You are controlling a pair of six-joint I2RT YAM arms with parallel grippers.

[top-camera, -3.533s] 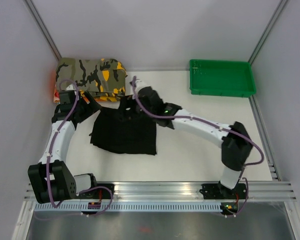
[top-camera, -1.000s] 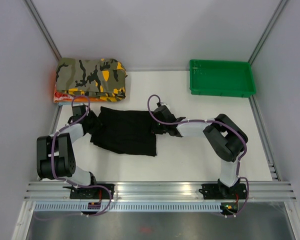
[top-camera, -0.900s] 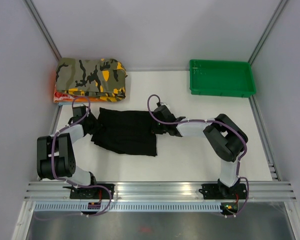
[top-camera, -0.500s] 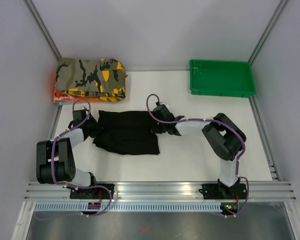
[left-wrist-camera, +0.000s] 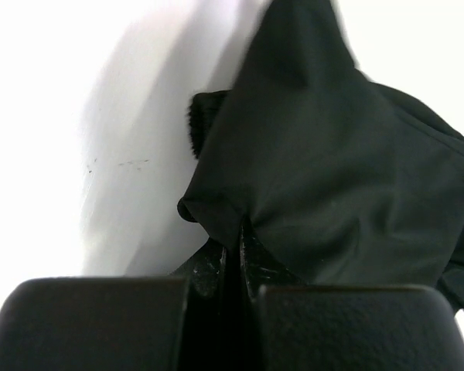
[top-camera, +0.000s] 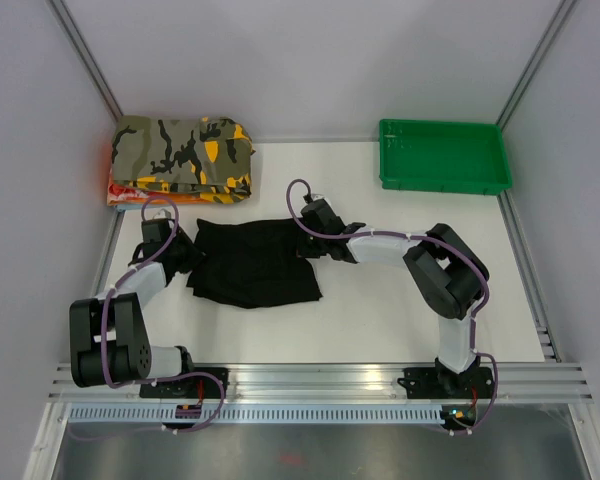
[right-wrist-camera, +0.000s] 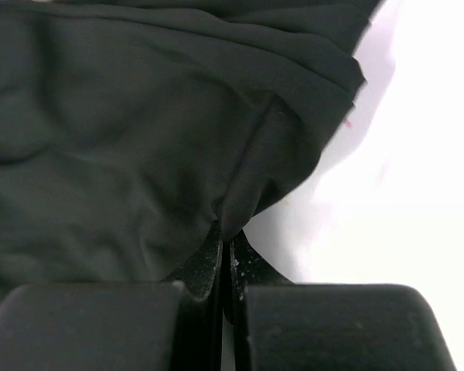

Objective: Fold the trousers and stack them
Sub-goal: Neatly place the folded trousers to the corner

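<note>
The already folded trousers in my left gripper go up and outward over the camouflage garment's end by the side point(top-camera: 140, 155) next, then down for release.
The black trousers point(top-camera: 255, 262) lie folded into a rough rectangle on the white table, left of the middle. My left gripper point(top-camera: 191, 258) is shut on their left edge, and the left wrist view shows a pinch of black cloth point(left-wrist-camera: 309, 170) caught at the tips point(left-wrist-camera: 234, 232). My right gripper point(top-camera: 302, 247) is shut on the right edge of the trousers. In the right wrist view a fold of the trousers point(right-wrist-camera: 139, 139) is nipped between the closed tips point(right-wrist-camera: 226, 238).
A folded camouflage garment point(top-camera: 185, 150) lies on an orange one at the back left corner. A green tray point(top-camera: 443, 155) stands at the back right. Grey walls close in both sides, and an aluminium rail point(top-camera: 320, 380) runs along the near edge.
Both grippers have closed on the trousers' side edges. Both arms have come down to the cloth, and the cloth's near edge has shifted a little to the right.
</note>
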